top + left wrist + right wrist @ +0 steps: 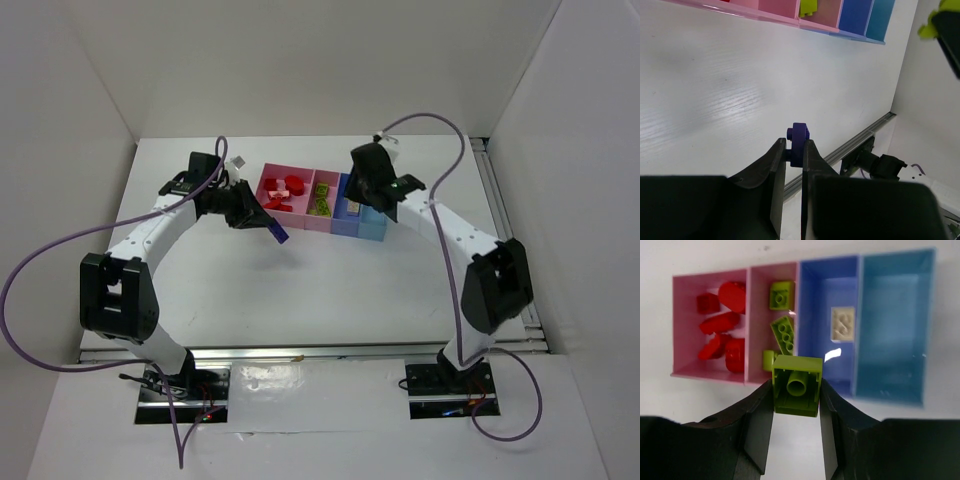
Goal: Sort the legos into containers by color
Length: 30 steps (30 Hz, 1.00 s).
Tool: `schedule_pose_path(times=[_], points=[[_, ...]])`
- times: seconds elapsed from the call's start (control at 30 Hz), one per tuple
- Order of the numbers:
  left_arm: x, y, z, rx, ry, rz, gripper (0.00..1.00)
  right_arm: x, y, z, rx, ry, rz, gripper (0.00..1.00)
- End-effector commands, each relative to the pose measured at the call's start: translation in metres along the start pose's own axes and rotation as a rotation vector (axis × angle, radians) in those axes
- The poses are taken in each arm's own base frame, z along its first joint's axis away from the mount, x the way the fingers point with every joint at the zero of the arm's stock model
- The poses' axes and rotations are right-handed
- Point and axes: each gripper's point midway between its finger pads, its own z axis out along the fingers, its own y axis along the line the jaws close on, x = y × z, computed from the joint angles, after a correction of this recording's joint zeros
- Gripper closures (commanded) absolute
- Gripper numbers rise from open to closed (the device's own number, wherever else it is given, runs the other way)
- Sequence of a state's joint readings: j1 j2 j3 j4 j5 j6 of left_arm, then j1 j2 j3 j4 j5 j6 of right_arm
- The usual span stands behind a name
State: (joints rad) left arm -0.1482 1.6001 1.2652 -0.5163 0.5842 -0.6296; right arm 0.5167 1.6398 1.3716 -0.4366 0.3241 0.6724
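Note:
The light blue bin is empty, so my left gripper should next carry the purple lego (799, 140) across to the right in the top view, over that bin, and let it go.
The four joined bins stand at the table's back middle. The wide pink bin (684, 315) holds several red legos (720, 322). The narrow pink bin (758, 315) holds three yellow-green legos (783, 332). The blue bin (812, 315) holds a beige square piece (842, 324). The light blue bin (895, 330) shows nothing inside. My right gripper (796, 390) is shut on a yellow-green lego (796, 385), above the bins' near edge (362, 195). My left gripper (794, 144) is shut on a purple lego (799, 140), held above the table in front of the wide pink bin.
White walls close in the table at the back and on both sides. A metal rail (505, 230) runs along the right edge and another (860, 137) along the front. Purple cables (40, 260) loop off both arms.

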Motion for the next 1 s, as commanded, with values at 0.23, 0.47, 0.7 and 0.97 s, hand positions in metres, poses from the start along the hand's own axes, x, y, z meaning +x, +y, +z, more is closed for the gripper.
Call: schedule_pose_path(times=[0.23, 0.47, 0.7, 0.97], points=[[0.007, -0.005, -0.005, 0.027, 0.008, 0.043, 1.0, 0.006, 0.077, 0.09, -0.151, 0.05, -0.139, 0.68], [0.013, -0.015, -0.007, 0.065, 0.028, 0.045, 1.0, 0.004, 0.092, 0.104, -0.133, 0.041, -0.184, 0.36], [0.003, -0.039, -0.002, 0.136, 0.024, 0.079, 1.0, -0.018, 0.069, 0.078, -0.063, -0.024, -0.173, 0.36], [0.008, -0.121, 0.037, 0.374, 0.116, 0.153, 1.0, -0.064, -0.054, 0.003, 0.162, -0.197, -0.011, 0.36]])
